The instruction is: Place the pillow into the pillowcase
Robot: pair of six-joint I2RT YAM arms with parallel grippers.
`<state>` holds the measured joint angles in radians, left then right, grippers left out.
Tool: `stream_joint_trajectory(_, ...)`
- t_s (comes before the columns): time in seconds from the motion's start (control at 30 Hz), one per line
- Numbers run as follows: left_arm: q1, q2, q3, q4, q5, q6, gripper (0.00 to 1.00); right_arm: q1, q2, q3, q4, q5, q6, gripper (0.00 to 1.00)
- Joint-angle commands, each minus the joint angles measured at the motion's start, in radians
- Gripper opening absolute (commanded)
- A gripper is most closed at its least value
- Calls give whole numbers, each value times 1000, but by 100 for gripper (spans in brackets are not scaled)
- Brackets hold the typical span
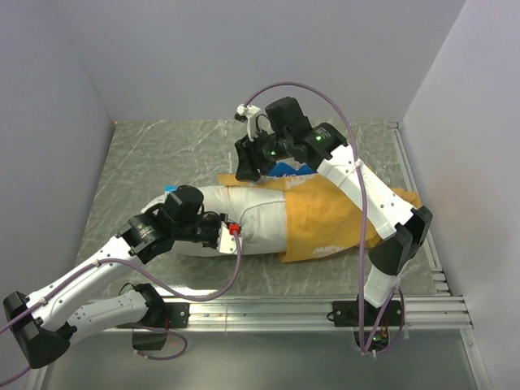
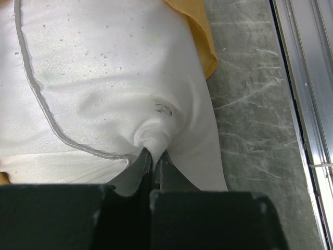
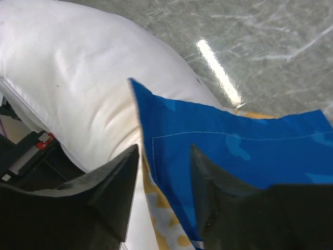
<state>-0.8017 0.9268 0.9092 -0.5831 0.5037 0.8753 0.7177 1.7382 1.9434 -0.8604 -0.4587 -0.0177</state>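
Note:
I need to move the pinched fabric outward with my left gripper next, toward the pillowcase's opening [image 1: 285, 205], and let go of it there, because much of the white pillow [image 1: 244, 213] is still bare outside.
The white pillow [image 1: 244, 213] lies across the middle of the table, its right end inside the orange-yellow pillowcase [image 1: 333, 221]. My left gripper [image 1: 224, 233] is shut on a pinch of the pillow's fabric [image 2: 153, 140] at its near edge; the pillowcase's orange edge [image 2: 200, 36] shows beyond. My right gripper [image 1: 246, 168] is at the pillow's far side by the case's opening. In the right wrist view its jaws [image 3: 164, 159] stand apart, with the blue edge of the pillowcase [image 3: 208, 130] between them and the pillow [image 3: 78, 67] to their left.
The table [image 1: 162, 154] is grey-green marbled. An aluminium rail [image 1: 325, 309] runs along the near edge and another down the right side [image 1: 410, 162]. White walls enclose the left, back and right. The left arm's red-tipped cable [image 1: 235, 228] hangs by the pillow.

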Motion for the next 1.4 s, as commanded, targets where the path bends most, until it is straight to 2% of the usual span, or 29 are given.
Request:
stream_joint_trajectory(0.0,4,3,23,8,35,13,0,-21,-34,-18,-12,-35,-22,58)
stream_joint_trajectory(0.13,4,7,19,17,30,13,0,-24,-46,-43,-48,-83,-60,59)
stream_joint_trajectory(0.17,2,9,20,17,32,11,0,-23,-49,-50,-52,-86,-68,57)
stream_joint_trajectory(0.27,4,15,23,23,29,4,0,-23,-40,-83,-45,-77,-79,38)
stream_joint_trajectory(0.3,4,17,25,25,30,1,0,-23,-32,-80,-51,-84,-80,27)
stream_joint_trajectory(0.33,6,18,26,37,29,-2,0,-21,-25,-63,-60,-98,-83,8)
stream_joint_trajectory(0.37,7,20,25,43,27,-7,0,-23,-14,-48,-66,-118,-85,0)
stream_joint_trajectory(0.47,10,20,22,112,32,-22,0,-15,-14,12,-31,-207,-36,0)
stream_joint_trajectory(0.53,10,32,34,146,48,-24,0,-1,-9,78,21,-273,54,0)
stream_joint_trajectory(0.67,10,89,132,193,87,-30,0,104,-38,127,170,-305,226,0)
stream_joint_trajectory(0.77,10,129,229,218,121,-54,0,138,-17,227,306,-275,445,0)
stream_joint_trajectory(0.8,10,138,273,224,136,-59,0,141,-14,254,380,-259,576,0)
stream_joint_trajectory(0.9,10,161,341,210,180,-99,0,138,-5,247,466,-206,761,0)
stream_joint_trajectory(1.03,12,121,318,192,202,-154,0,92,4,174,479,-112,822,0)
stream_joint_trajectory(1.23,21,15,146,219,219,-372,0,-1,119,39,497,-125,802,0)
stream_joint_trajectory(1.27,44,3,117,261,213,-447,0,-4,150,28,514,-148,809,0)
stream_joint_trajectory(1.33,99,-20,31,291,234,-504,0,-1,184,25,555,-196,812,0)
stream_joint_trajectory(1.37,163,-22,10,305,242,-537,0,2,214,28,598,-222,824,0)
